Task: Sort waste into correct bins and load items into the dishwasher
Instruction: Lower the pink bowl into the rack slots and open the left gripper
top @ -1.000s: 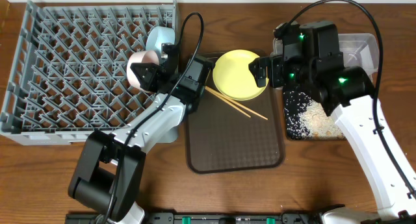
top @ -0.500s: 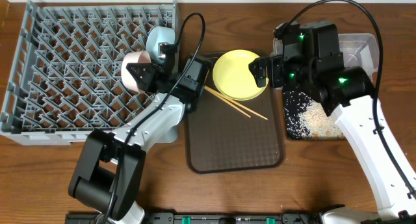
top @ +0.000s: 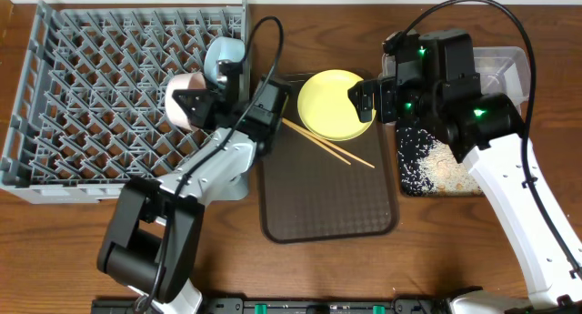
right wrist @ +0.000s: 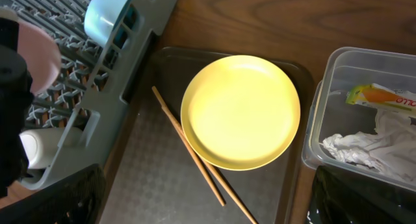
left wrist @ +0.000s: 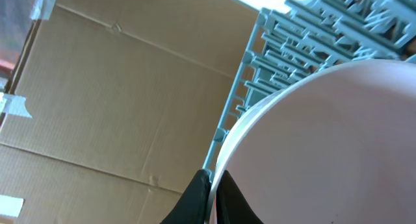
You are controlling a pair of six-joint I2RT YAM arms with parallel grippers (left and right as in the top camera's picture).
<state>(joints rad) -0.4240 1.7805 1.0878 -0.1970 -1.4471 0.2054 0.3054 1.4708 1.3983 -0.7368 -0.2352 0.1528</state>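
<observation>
My left gripper lowers back toward the rack's empty wires beside the small cup next and releases the pink bowl's rim.
My left gripper [top: 202,105] is shut on the rim of the pink bowl [top: 182,100] and holds it tilted over the right part of the grey dish rack [top: 109,86]. In the left wrist view the fingers [left wrist: 213,193] pinch the bowl's rim [left wrist: 325,139]. The light blue bowl [top: 223,52] stands in the rack. The yellow plate [top: 332,103] and the chopsticks [top: 332,148] lie on the brown tray. My right gripper [top: 368,100] is open above the plate's right edge, its fingers [right wrist: 208,198] wide apart in the right wrist view.
The brown serving tray [top: 327,200] lies at centre. The black tray [top: 436,164] holds rice scraps. The clear tub [right wrist: 325,120] holds tissue [right wrist: 364,146] and the wrapper [right wrist: 383,97]. A small white cup [right wrist: 36,149] lies in the rack. Cardboard [left wrist: 110,107] stands behind the rack.
My left gripper has carried the pink bowl leftward, further over the rack. The right arm has not moved.
</observation>
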